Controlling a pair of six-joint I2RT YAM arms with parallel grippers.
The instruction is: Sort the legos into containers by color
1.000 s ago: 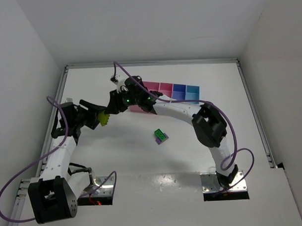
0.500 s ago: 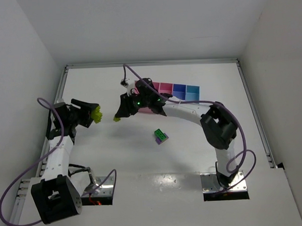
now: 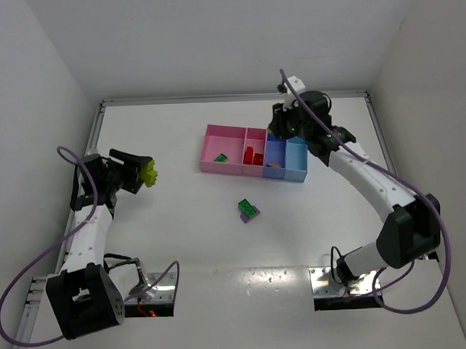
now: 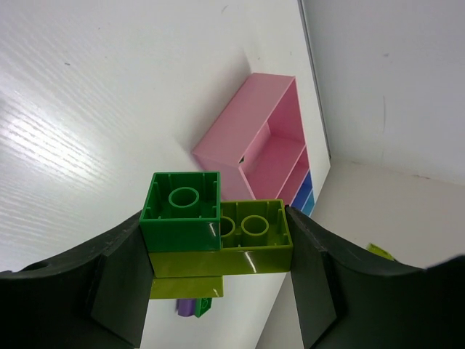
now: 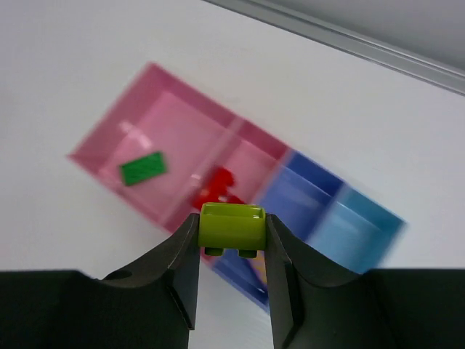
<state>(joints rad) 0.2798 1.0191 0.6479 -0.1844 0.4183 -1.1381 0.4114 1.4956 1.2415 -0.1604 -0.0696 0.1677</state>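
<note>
The light blue bin (image 3: 295, 158) (image 5: 356, 231) is below my right gripper and to its right in the top view, so my right gripper will move across and down over the bin next.
My left gripper (image 3: 146, 174) is shut on a stack of legos (image 4: 218, 243), a green brick on yellow-green bricks, held above the table's left side. My right gripper (image 5: 232, 240) is shut on a single yellow-green lego (image 5: 232, 227) and hovers over the containers (image 3: 214, 166), near the dark blue bin (image 5: 294, 195). The wide pink bin (image 5: 182, 131) holds a green lego (image 5: 142, 169). The narrower pink bin holds a red lego (image 5: 218, 185). The light blue bin (image 5: 356, 233) is at the right end. A green and purple lego pair (image 3: 248, 211) lies on the table in the middle.
The white table has a raised metal rail (image 3: 238, 98) along the back and sides, with white walls beyond. Purple cables loop off both arms. The arm bases (image 3: 345, 285) sit at the near edge.
My right gripper has pulled away from the left gripper's stack and swung right to above the containers with a yellow-green lego. My left gripper drew back a little to the left.
</note>
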